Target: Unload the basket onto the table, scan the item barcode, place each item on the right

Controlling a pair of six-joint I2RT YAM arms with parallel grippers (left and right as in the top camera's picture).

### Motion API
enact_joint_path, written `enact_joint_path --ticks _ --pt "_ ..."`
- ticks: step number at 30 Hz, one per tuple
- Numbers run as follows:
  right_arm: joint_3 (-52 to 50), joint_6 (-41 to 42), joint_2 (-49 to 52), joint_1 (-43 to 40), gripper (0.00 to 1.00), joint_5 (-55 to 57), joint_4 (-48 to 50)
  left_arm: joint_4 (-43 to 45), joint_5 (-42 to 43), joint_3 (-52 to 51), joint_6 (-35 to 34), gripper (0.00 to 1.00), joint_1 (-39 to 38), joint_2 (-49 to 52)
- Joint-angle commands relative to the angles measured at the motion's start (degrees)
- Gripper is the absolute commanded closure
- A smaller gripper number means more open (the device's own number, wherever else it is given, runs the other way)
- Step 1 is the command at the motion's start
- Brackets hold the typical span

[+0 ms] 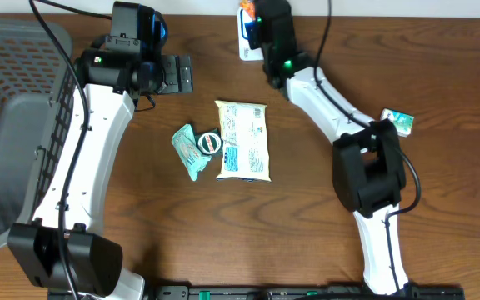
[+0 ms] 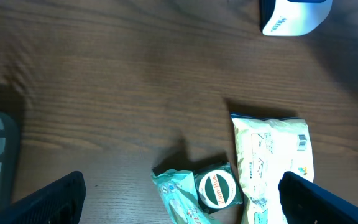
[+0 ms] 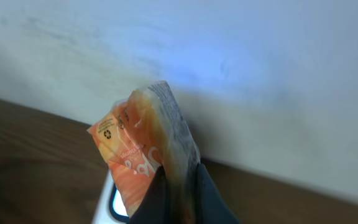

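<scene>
I need to move my right gripper back and down next, beside the green box [image 1: 399, 122], on the side nearer my base. Then I need to let go of the sachet clear of the wipes.
My right gripper [image 1: 253, 27] is at the table's far edge, shut on an orange sachet [image 3: 140, 144] that stands upright between its fingers. Just under the sachet lies the white barcode scanner [image 1: 245, 43], whose corner shows in the right wrist view [image 3: 112, 200]. My left gripper [image 1: 180, 75] hangs open and empty, left of the scanner [image 2: 293, 15] and above the loose items. Between its fingers [image 2: 50, 201] I see a teal packet [image 2: 178, 194] and a round Zam-Buk tin [image 2: 216, 188] below.
A white wipes pack [image 1: 242, 140] lies mid-table, with the teal packet [image 1: 187, 152] and the tin [image 1: 210, 142] at its left. A small green box [image 1: 398, 122] sits at the right. A grey mesh basket [image 1: 7, 125] fills the left side.
</scene>
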Motion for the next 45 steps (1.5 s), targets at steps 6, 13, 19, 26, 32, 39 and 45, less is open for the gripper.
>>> enact_joint_path --ticks 6,13,19,26,32,39,45 --pt "0.3 -20.6 3.0 0.2 0.99 8.9 3.4 -0.2 -0.3 0.5 -0.3 0.02 0.0 -0.3" --pt "0.2 -20.6 3.2 0.0 0.99 8.8 3.0 -0.2 -0.3 0.5 -0.3 0.02 0.0 -0.3" --pt "0.2 -15.8 1.8 0.0 0.99 8.5 2.0 -0.2 -0.3 0.5 -0.3 0.02 0.0 -0.3" --pt "0.2 -3.0 -8.9 -2.0 0.99 -3.5 -12.6 -0.2 -0.3 0.5 -0.3 0.03 0.0 -0.3" --pt "0.2 12.2 -21.4 -7.3 0.99 -13.0 -35.7 -0.2 -0.3 0.5 -0.3 0.02 0.0 -0.3" --pt "0.2 21.7 -27.8 -16.7 0.99 -13.7 -62.8 -0.2 -0.3 0.5 -0.3 0.02 0.0 -0.3" --pt "-1.5 24.7 -26.2 -23.9 0.99 -13.7 -75.5 -0.2 -0.3 0.5 -0.3 0.02 0.0 -0.3"
